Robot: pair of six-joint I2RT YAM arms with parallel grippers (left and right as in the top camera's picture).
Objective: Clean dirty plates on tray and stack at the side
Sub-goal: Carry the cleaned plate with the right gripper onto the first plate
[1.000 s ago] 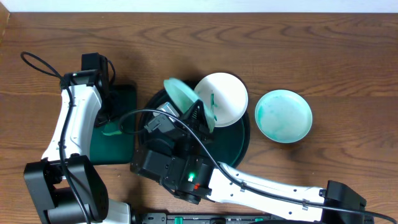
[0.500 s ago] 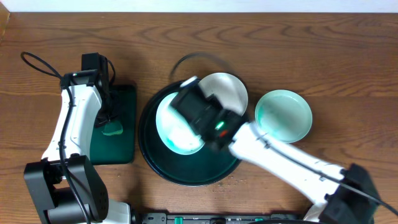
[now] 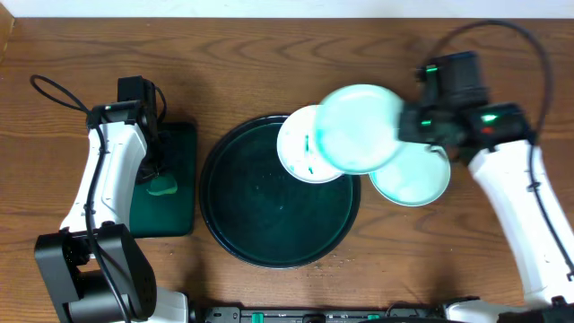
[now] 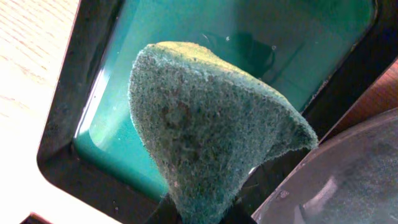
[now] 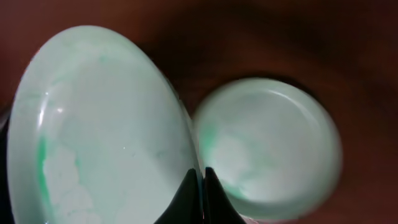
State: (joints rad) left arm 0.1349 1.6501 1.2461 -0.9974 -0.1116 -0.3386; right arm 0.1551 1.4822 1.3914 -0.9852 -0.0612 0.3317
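Observation:
The plate in my right gripper still overhangs the tray, so next I will move my right gripper to the right in the overhead view and lower its plate onto the first plate [image 3: 413, 176] [image 5: 271, 147], then release it.
The large round black-green tray [image 3: 269, 215] lies mid-table. One white plate [image 3: 300, 148] with a teal streak rests on its upper right rim. My right gripper [image 3: 404, 126] is shut on the edge of a teal-tinted plate [image 3: 359, 128], held in the air between the tray and a third plate [image 3: 417, 184] on the wood. The right wrist view shows my jaws [image 5: 201, 177] pinching the held plate [image 5: 93, 124], with the table plate [image 5: 267, 149] beyond. My left gripper [image 3: 160, 175] is shut on a green sponge [image 4: 211, 124] over the rectangular tray.
A small rectangular dark green tray [image 3: 175, 215] with teal liquid [image 4: 261, 50] stands left of the round tray. The round tray's rim shows in the left wrist view [image 4: 348, 180]. A black cable loops near the left arm's wrist [image 3: 54, 90].
My right arm has swung from over the round tray to the right, carrying the tinted plate off the tray toward the plate on the table. The left arm has not moved.

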